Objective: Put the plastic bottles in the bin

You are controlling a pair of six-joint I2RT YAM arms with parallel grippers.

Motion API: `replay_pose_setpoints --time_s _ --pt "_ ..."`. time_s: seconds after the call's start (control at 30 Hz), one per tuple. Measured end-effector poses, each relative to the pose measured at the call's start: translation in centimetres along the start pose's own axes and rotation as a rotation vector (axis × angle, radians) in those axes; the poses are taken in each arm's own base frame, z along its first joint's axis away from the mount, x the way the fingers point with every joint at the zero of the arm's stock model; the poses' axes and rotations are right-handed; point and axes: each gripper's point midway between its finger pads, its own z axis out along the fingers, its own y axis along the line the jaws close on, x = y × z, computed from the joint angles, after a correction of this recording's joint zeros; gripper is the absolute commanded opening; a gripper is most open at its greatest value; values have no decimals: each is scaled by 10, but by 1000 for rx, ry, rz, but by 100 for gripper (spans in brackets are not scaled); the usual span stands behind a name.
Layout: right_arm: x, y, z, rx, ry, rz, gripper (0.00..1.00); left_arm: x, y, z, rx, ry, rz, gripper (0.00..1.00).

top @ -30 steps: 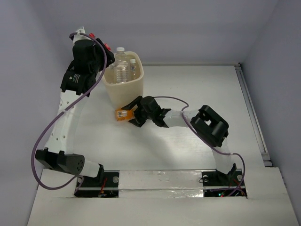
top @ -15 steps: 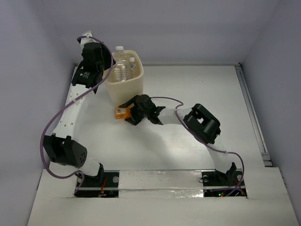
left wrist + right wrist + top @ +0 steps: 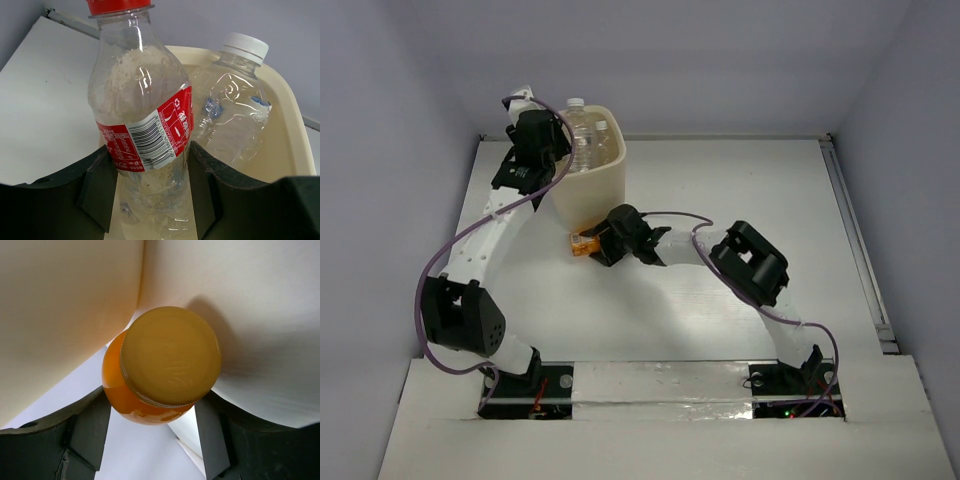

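Observation:
The robot's right gripper should go up and take the orange bottle outward until it is over the bin's open top, then release it there, because that opening is above and outward of the fingers.
The cream bin stands at the back left with clear bottles upright inside. My left gripper is at the bin's left rim, shut on the red-capped bottle. In the left wrist view this bottle, with its red label, stands upright between the jaws of the left gripper, its base inside the bin next to a white-capped clear bottle. My right gripper is closed around the short orange bottle at the foot of the bin. The right wrist view shows the orange bottle cap-on, close against the bin wall, between the jaws of the right gripper.
White walls close off the table at the back and both sides. A metal rail runs along the table's right edge. The right arm's elbow rises over the table's right part.
My left gripper has moved down with the red-capped bottle at the bin's left rim. My right gripper has edged left around the orange bottle, closer to the bin.

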Motion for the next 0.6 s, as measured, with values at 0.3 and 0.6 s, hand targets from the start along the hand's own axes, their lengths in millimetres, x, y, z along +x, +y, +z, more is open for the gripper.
replay_pose_setpoints --time_s 0.3,0.6 --pt "-10 -15 -32 7 -56 -94 53 2 -5 0 -20 -54 35 62" --pt "-14 15 -110 -105 -102 -339 53 1 -12 -15 3 -69 42 96"
